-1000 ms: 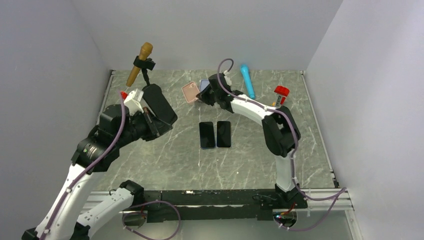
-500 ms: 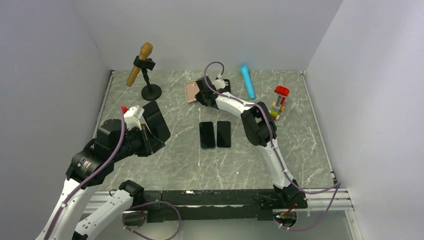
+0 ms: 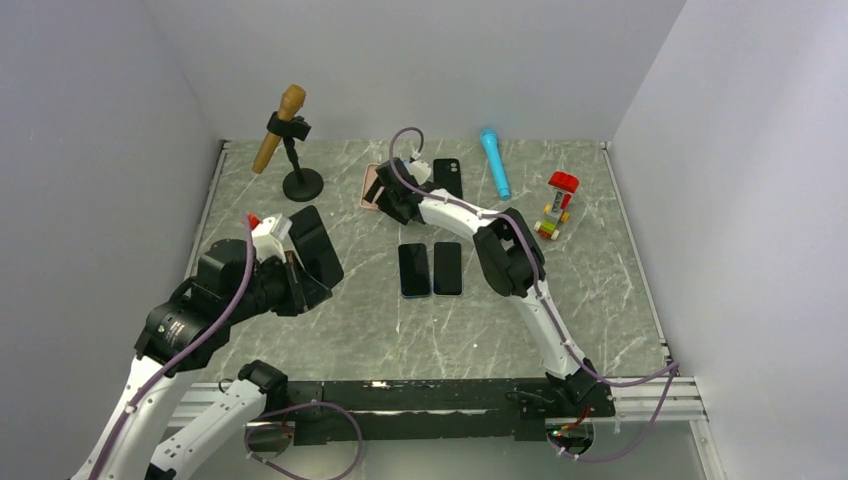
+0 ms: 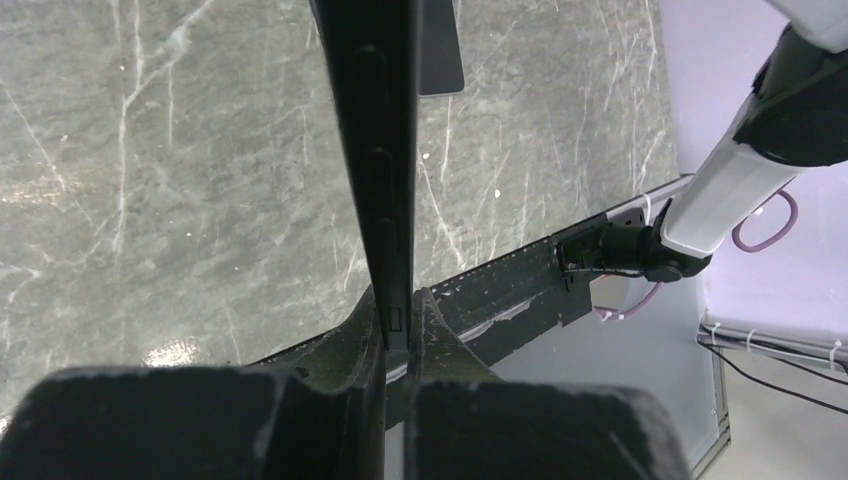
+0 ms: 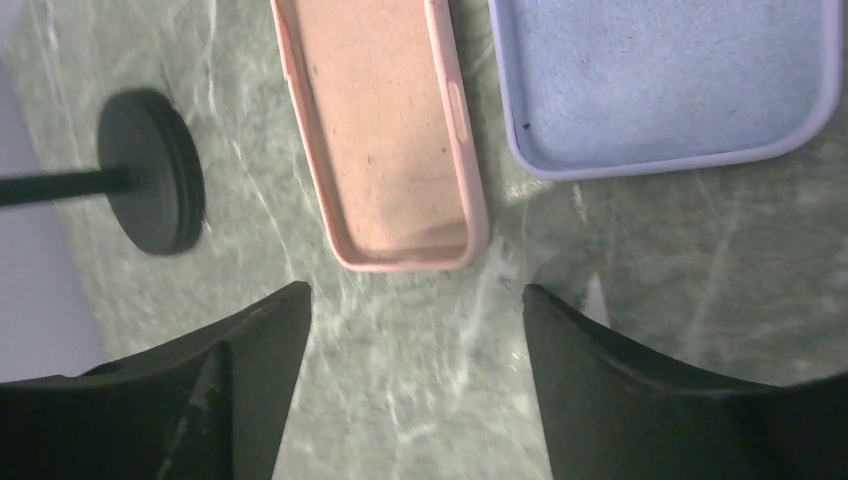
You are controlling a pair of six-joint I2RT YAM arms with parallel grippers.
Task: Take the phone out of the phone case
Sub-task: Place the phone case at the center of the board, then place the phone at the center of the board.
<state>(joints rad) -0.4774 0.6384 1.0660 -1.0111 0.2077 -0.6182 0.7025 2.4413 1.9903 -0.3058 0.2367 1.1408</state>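
I need to carry the black phone down to the bare tabletop beside the dark phones to let go of it, as that spot is below my left gripper and to its right in the top view.
My left gripper (image 3: 298,278) is shut on the lower end of a black phone (image 3: 316,252) and holds it above the table's left side. In the left wrist view the phone (image 4: 380,150) stands edge-on, its side buttons showing, between the closed fingers (image 4: 355,330). An empty black phone case (image 3: 447,177) lies flat at the back of the table. My right gripper (image 3: 385,203) hovers open near an empty pink case (image 5: 385,130) with a lilac case (image 5: 670,80) beside it. Nothing sits between the right fingers (image 5: 250,350).
Two dark phones (image 3: 414,270) (image 3: 447,268) lie side by side mid-table. A brown microphone on a black stand (image 3: 303,184) is at the back left. A blue microphone (image 3: 494,162) and a toy block stack (image 3: 555,205) are at the back right.
The right gripper has swung left from the back centre toward the pink case and its jaws have opened. The left arm has drawn the black phone toward the front and lower.
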